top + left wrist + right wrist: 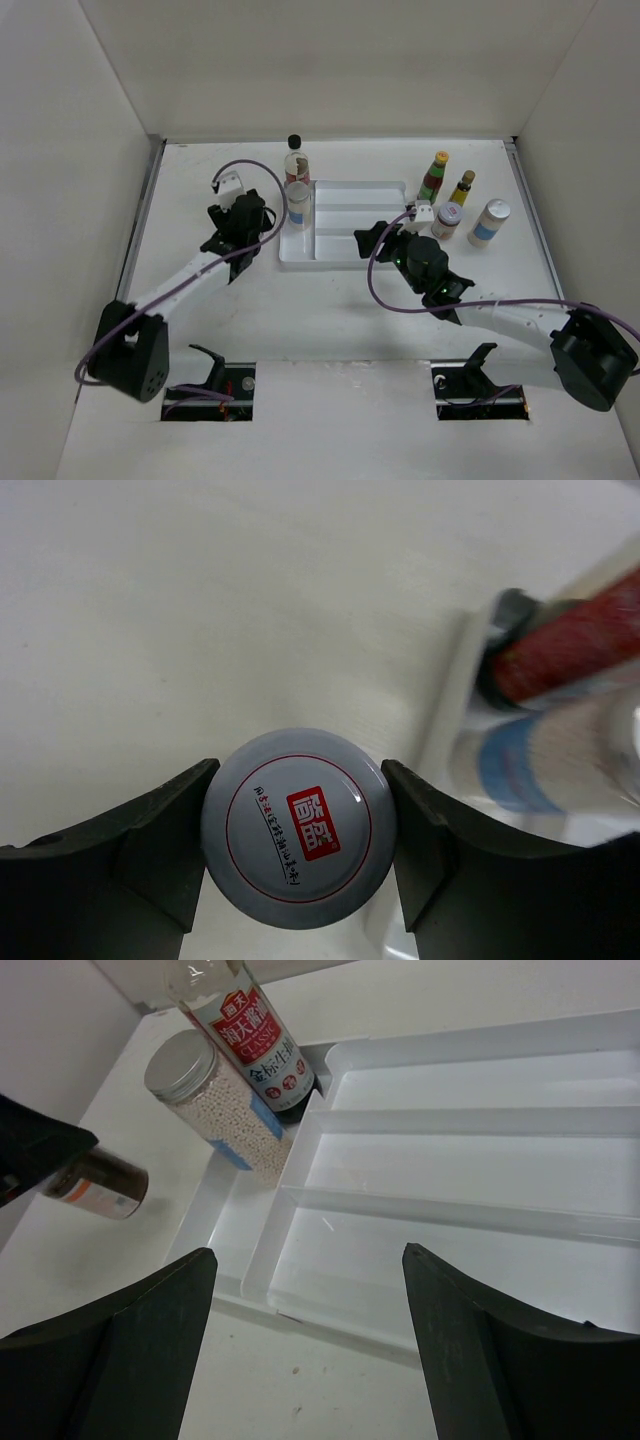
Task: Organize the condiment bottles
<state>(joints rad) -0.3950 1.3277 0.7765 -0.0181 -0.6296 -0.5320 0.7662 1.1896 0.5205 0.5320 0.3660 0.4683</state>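
My left gripper moves to the right in the top view and back next, then down to release, since the tray's near corner by the shaker [297,247] is empty.
My left gripper [298,830] is shut on a white-lidded jar [298,825] with a red logo, just left of the white divided tray [350,255]. The jar's dark body with its orange label shows in the right wrist view [100,1188]. A black-capped red-labelled bottle [295,160] and a blue-labelled shaker [298,205] stand at the tray's left end. A green bottle [433,178], an amber bottle [461,188], a white-lidded jar [446,221] and a white-lidded shaker [489,222] stand right of the tray. My right gripper [308,1250] is open and empty over the tray's near edge.
White walls enclose the table on the left, back and right. The tray's long compartments [470,1150] hold nothing. The left arm [190,275] and right arm [500,315] lie across the near half of the table, and purple cables loop over both.
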